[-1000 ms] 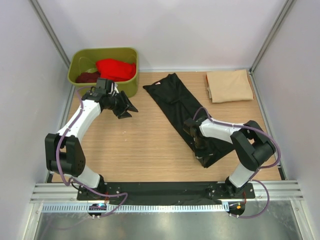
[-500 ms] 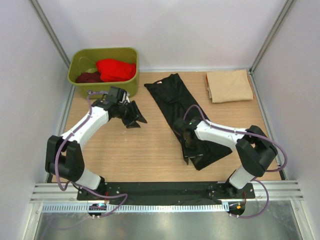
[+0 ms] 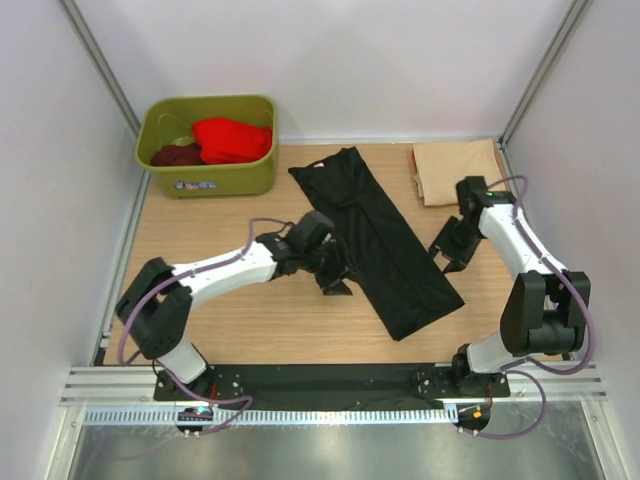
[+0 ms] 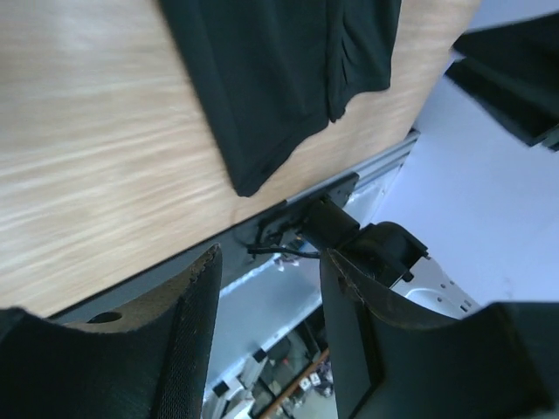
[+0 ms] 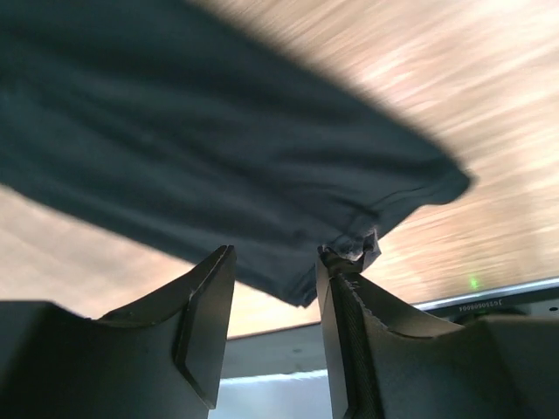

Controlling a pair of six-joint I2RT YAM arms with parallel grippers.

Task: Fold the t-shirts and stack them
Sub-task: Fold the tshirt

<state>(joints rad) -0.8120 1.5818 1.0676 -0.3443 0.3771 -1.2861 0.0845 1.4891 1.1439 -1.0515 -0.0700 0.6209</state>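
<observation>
The black t-shirt's near-end corner farther from the tub [image 5: 456,184] lies open with bare table around it. I need to bring my right gripper down and back onto that corner next.
The black t-shirt [image 3: 378,240] lies on the table as a long folded strip, running diagonally from the back middle to the front right. My left gripper [image 3: 335,278] is open and empty, just off the strip's left edge; its wrist view shows the shirt [image 4: 279,78] beyond the open gripper [image 4: 271,257]. My right gripper [image 3: 447,254] is open and empty, just right of the strip; its wrist view shows the shirt [image 5: 218,148] above the open gripper [image 5: 277,251]. The beige shirt [image 3: 457,172] lies folded at the back right. The red shirt [image 3: 232,138] and the maroon shirt [image 3: 175,155] lie in the tub.
The olive-green tub [image 3: 212,178] stands at the back left corner. Grey walls close in the table on three sides. A black rail and metal frame [image 3: 330,385] run along the near edge by the arm bases.
My left arm swung from the tub across to the black shirt's left edge. My right gripper left the shirt's near end and moved back right. The strip's near end now lies flat.
</observation>
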